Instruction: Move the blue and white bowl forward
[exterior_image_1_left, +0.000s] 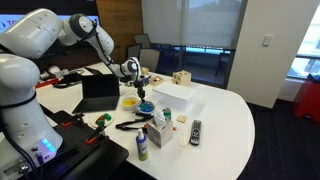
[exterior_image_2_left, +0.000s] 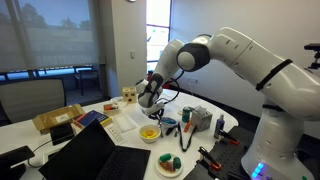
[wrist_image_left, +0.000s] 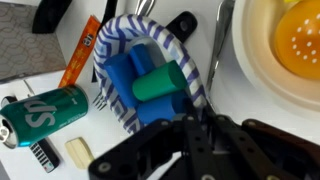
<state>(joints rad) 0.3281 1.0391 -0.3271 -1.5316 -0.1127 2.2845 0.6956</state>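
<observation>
I need to move my gripper back next with the striped bowl, onto the table past the yellow bowl, and let go of the striped bowl's rim. That part of the table is clear toward the plate.
The blue and white bowl (wrist_image_left: 150, 75) has a blue and white striped rim and holds blue blocks and a green cylinder. My gripper (wrist_image_left: 192, 116) is shut on its right rim, one finger inside and one outside. In an exterior view the gripper (exterior_image_1_left: 142, 92) hangs over the bowl (exterior_image_1_left: 146, 107), in the middle of the white table next to the yellow bowl. I cannot tell whether the bowl is lifted off the table. The gripper also shows in an exterior view (exterior_image_2_left: 154, 104).
The yellow bowl (wrist_image_left: 290, 45) (exterior_image_1_left: 130, 101) (exterior_image_2_left: 149, 133) stands close beside the held bowl. A green soda can (wrist_image_left: 45, 112) and an orange packet (wrist_image_left: 80, 52) lie on the other side. Tongs (exterior_image_1_left: 132, 124), a remote (exterior_image_1_left: 195, 131), a white box (exterior_image_1_left: 178, 98) and a laptop (exterior_image_1_left: 100, 92) share the table.
</observation>
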